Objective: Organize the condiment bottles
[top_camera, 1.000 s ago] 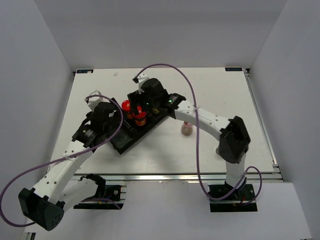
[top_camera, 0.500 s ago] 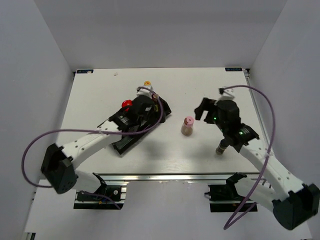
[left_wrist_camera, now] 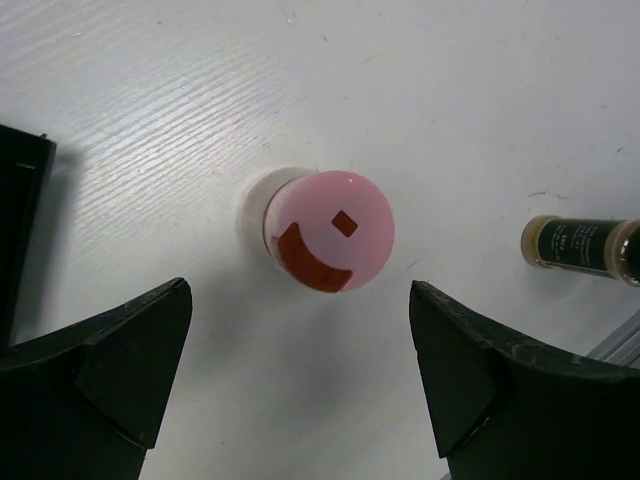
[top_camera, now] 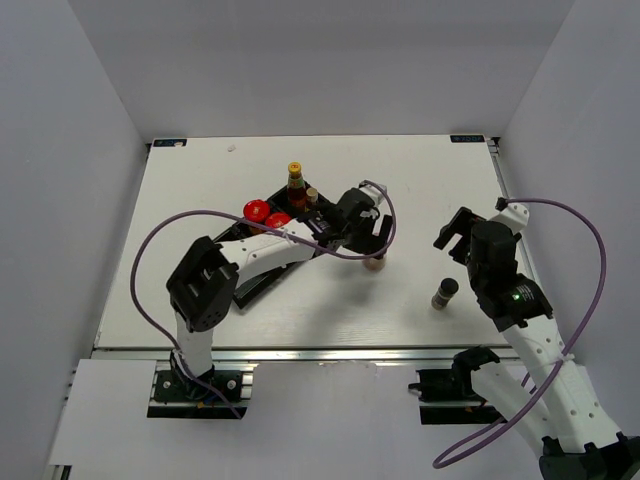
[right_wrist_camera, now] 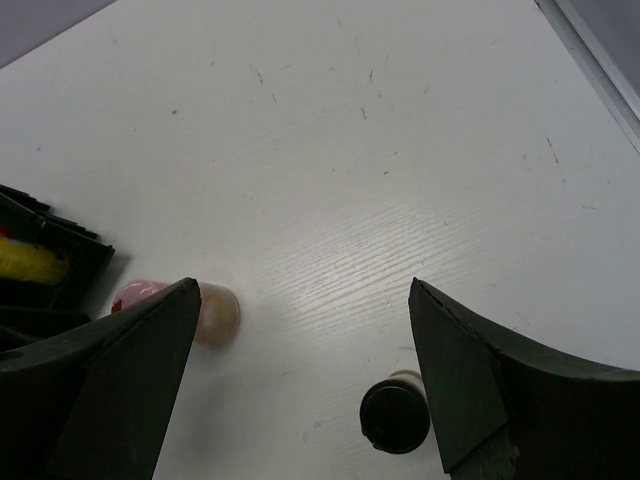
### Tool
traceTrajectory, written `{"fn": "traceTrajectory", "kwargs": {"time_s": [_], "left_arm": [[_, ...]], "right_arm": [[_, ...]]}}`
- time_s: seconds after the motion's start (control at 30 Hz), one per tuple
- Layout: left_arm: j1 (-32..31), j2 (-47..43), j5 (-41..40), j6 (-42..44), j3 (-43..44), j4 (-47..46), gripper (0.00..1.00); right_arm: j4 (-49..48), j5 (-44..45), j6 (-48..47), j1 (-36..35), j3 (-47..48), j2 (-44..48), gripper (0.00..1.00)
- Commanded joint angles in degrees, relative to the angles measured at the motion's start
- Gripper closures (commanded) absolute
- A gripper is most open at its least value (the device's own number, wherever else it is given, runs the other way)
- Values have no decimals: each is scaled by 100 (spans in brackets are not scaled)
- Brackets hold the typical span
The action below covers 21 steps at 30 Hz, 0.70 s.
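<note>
My left gripper moves down toward the pink cap [left_wrist_camera: 333, 228] next until its open fingers straddle the bottle's top, as the cap still sits just beyond them.
The pink-capped bottle [left_wrist_camera: 330, 232] stands upright on the white table, apart from the tray, and also shows in the top view [top_camera: 374, 264]. My left gripper [left_wrist_camera: 298, 300] is open and hovers right over it [top_camera: 366, 230], touching nothing. The small dark shaker [top_camera: 444, 293] stands to the right and shows in the right wrist view [right_wrist_camera: 395, 412]. My right gripper [right_wrist_camera: 300, 292] is open and empty, above the table just beyond the shaker [top_camera: 452, 232]. Two red-lidded jars [top_camera: 267, 214], the tall yellow-capped sauce bottle [top_camera: 296, 183] and a small bottle [top_camera: 312, 195] sit in the black tray [top_camera: 250, 285].
The left arm stretches low across the tray from its elbow [top_camera: 205, 282]. The tray's corner [right_wrist_camera: 60, 250] shows at the left of the right wrist view with something yellow in it. The table's right rail [top_camera: 525, 240] runs close behind the right arm.
My left gripper has swung right from over the tray to above the pink-capped bottle. My right arm left the tray a second ago and has drawn back further right. The tall bottle is uncovered.
</note>
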<state>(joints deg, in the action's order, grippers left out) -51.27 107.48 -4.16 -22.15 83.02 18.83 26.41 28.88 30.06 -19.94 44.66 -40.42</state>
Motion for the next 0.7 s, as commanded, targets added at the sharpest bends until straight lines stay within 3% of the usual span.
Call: {"fn": "traceTrajectory", "kwargs": {"time_s": [0.0,0.13,0.37,0.47,0.67], "left_arm": [[-59,132,171,238,477,15,2],[-85,623,-330,255,952,261,2],[-147,1020,-577,404,1392,490,16],[-156,1047,-612,422,1427,438,27],[-164,951,-533,440,1462,446,57]], "right_arm": [[145,153,44,17,95,79,11],[101,-31,-61,26,104,8,11],[13,-208,-132,26,104,43,11],[13,-216,-124,26,95,35,11],[30,-234,-124,17,77,61,11]]}}
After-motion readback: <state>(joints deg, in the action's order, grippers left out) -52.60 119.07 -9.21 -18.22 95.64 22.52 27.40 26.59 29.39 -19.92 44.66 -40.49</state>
